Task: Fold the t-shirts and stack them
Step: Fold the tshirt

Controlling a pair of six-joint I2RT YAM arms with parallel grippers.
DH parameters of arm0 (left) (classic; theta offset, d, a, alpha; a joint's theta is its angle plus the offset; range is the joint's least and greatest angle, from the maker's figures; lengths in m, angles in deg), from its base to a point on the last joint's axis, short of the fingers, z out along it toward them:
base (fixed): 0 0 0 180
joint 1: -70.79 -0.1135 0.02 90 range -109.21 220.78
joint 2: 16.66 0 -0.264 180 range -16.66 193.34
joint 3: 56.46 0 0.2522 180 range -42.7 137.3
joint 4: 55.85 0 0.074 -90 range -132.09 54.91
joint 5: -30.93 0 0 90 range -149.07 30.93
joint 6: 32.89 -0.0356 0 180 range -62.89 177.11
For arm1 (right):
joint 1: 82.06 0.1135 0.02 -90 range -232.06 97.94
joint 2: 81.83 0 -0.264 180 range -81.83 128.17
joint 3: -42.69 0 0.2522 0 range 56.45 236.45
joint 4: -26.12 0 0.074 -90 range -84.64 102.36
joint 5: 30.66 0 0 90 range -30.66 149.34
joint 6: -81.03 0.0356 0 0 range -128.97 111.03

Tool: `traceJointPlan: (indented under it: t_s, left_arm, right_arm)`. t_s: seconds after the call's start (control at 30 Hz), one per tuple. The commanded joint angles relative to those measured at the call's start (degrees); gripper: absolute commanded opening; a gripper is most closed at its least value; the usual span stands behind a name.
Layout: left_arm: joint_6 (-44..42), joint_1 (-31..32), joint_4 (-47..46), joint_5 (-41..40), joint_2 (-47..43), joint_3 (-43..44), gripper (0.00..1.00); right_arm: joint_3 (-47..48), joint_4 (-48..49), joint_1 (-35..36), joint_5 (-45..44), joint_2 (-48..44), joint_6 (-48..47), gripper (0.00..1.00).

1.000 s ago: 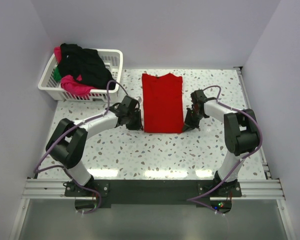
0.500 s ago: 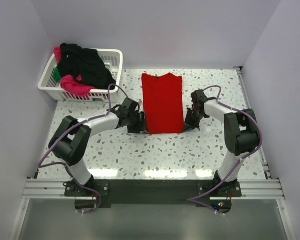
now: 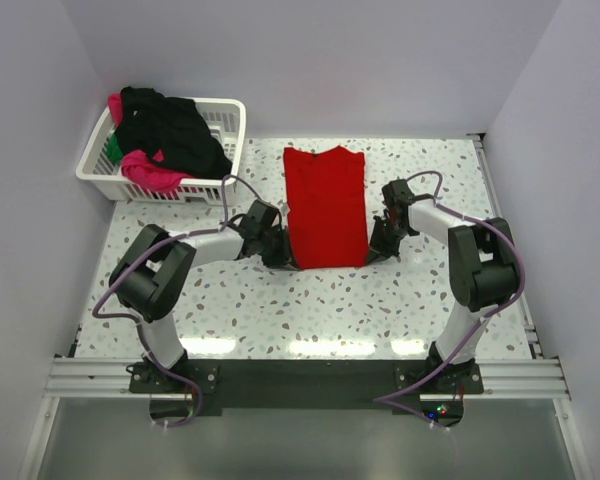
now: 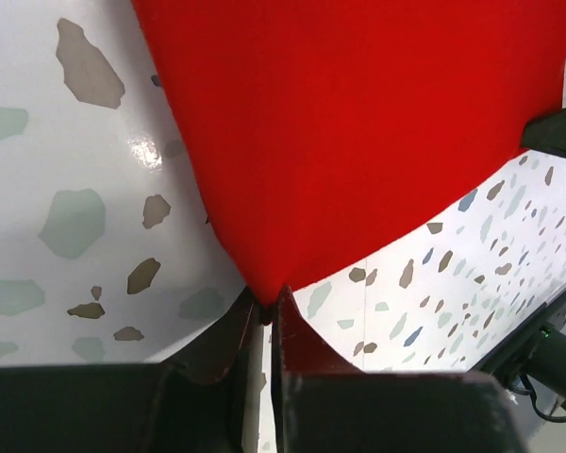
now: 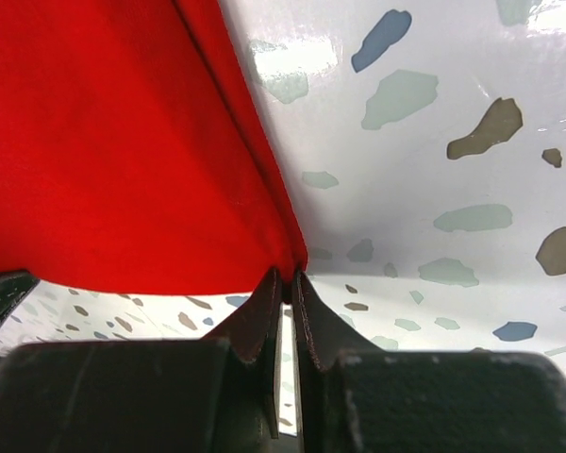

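The red t-shirt's far end [image 3: 350, 162] is outward of my right gripper. My right gripper will go up and carry its corner of the t-shirt outward, then go down to let go of it on that end.
A red t-shirt [image 3: 325, 206] lies folded into a long narrow strip on the speckled table. My left gripper [image 3: 283, 254] is at its near left corner, jaws shut on that corner of the red cloth [image 4: 264, 300]. On the opposite side, my right gripper [image 3: 372, 252] pinches the near right corner [image 5: 291, 265], jaws shut on the fabric. More t-shirts, black [image 3: 170, 128], magenta-pink [image 3: 148, 170] and green [image 3: 113, 148], are heaped in the basket at the back left.
A white lattice basket [image 3: 231, 121] stands at the back left corner. White walls close in the table on the left, back and right. The right arm shows as a dark shape [image 4: 558, 127] at the edge of the left wrist view.
My left gripper has slid right to the shirt's near left corner, opened, then shut on it. The right gripper has stayed put, holding its corner.
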Motion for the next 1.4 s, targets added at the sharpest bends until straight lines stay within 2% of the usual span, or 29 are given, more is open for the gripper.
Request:
traceJointPlan:
  t_s: [0.0,0.03,0.4,0.77,1.03,1.2,1.37]
  left_arm:
    - [-0.1,-0.1,-1.4,0.5,0.2,-0.7,0.05]
    - [-0.2,0.0,-0.8,0.1,0.0,-0.7,0.00]
    - [-2.0,2.3,8.2,-6.2,-8.2,-1.5,0.00]
    - [-0.8,4.7,20.3,-6.5,-21.8,-3.3,0.00]
    - [2.9,7.8,29.6,-6.0,-33.3,-1.9,0.00]
    - [5.3,7.9,30.5,-6.6,-36.1,1.5,0.00]
    - [4.5,7.9,28.8,-8.1,-32.8,4.7,0.00]
  right_arm:
    - [1.4,-2.1,-0.1,0.6,-1.2,-1.2,0.00]
    - [1.4,-2.3,-0.2,0.8,-1.5,-1.2,0.00]
    - [-1.8,-6.2,1.0,1.8,-10.2,-1.2,0.00]
    - [-8.2,-15.8,2.7,1.4,-27.1,-0.2,0.00]
    - [-5.4,-24.3,3.4,2.1,-38.5,2.3,0.00]
    - [-0.1,-26.0,3.4,0.6,-38.9,2.7,0.00]
    - [3.8,-22.6,3.3,-3.4,-35.5,3.4,0.00]
